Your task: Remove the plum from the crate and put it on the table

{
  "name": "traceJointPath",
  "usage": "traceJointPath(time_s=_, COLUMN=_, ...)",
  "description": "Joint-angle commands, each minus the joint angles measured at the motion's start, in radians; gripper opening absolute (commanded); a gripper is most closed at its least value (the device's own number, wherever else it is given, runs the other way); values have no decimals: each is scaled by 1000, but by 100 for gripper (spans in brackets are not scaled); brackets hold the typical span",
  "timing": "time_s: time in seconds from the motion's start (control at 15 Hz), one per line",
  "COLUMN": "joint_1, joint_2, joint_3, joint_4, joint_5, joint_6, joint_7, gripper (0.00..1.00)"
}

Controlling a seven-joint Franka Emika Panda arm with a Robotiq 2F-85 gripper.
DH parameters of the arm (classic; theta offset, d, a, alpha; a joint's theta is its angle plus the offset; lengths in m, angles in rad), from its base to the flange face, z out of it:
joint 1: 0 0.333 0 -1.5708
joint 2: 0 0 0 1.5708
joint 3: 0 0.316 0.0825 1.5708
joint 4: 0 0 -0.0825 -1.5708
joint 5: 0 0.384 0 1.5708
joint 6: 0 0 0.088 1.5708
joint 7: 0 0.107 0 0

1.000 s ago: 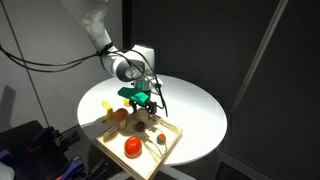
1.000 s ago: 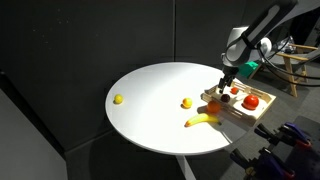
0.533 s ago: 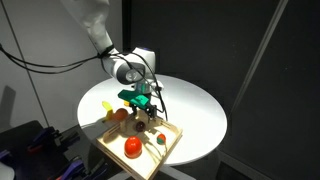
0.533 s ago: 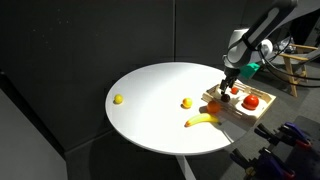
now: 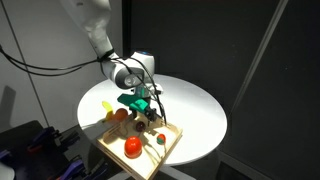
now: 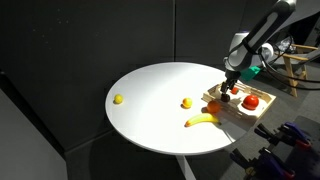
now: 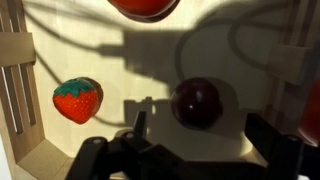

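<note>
The plum (image 7: 198, 103) is still just beyond the open fingers of the robot's gripper, so the gripper should next move down slightly and close on the plum's sides.
The plum (image 7: 198, 103) is a small dark maroon ball lying on the floor of the light wood crate (image 7: 15, 80). My gripper (image 7: 203, 135) is open. Its two dark fingers (image 7: 138, 125) stand on either side of the plum, just short of it, without touching it. In both exterior views the gripper (image 5: 143, 112) (image 6: 227, 91) hangs low over the crate (image 5: 168, 148) (image 6: 262, 109), which sits at the edge of the round white table (image 5: 195, 105) (image 6: 150, 100). The plum shows below the gripper there.
A strawberry (image 7: 77, 99) lies near the crate's right wall in exterior view 1. A larger red-orange fruit (image 7: 143, 5) (image 5: 132, 147) (image 6: 251, 101) is also in the crate. A banana (image 6: 203, 121), an orange ball (image 6: 185, 102) and a yellow ball (image 6: 118, 99) lie on the table.
The gripper has come down a little toward the crate floor. The fruits have not moved.
</note>
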Motion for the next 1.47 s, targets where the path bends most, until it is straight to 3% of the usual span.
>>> traceJointPath(time_s=0.0, joint_1=-36, joint_2=10, joint_3=30, joint_4=-5, joint_5=7, joint_6=29, joint_7=-38, gripper=100)
traceJointPath(time_s=0.87, joint_1=-49, joint_2=64, joint_3=42, joint_4=31, joint_5=0, joint_6=30, joint_7=-41, gripper=99)
traceJointPath(time_s=0.93, joint_1=-50, joint_2=65, joint_3=43, joint_4=32, joint_5=0, joint_6=30, joint_7=-41, gripper=74)
traceJointPath(time_s=1.07, joint_1=-50, joint_2=67, joint_3=43, joint_4=34, joint_5=0, joint_6=29, joint_7=-41, gripper=69)
traceJointPath(time_s=1.27, joint_1=-51, joint_2=64, joint_3=44, joint_4=34, joint_5=0, joint_6=27, joint_7=-40, gripper=42)
traceJointPath(time_s=1.4, joint_1=-45, joint_2=54, joint_3=39, joint_4=30, joint_5=-6, joint_6=22, joint_7=-34, gripper=32)
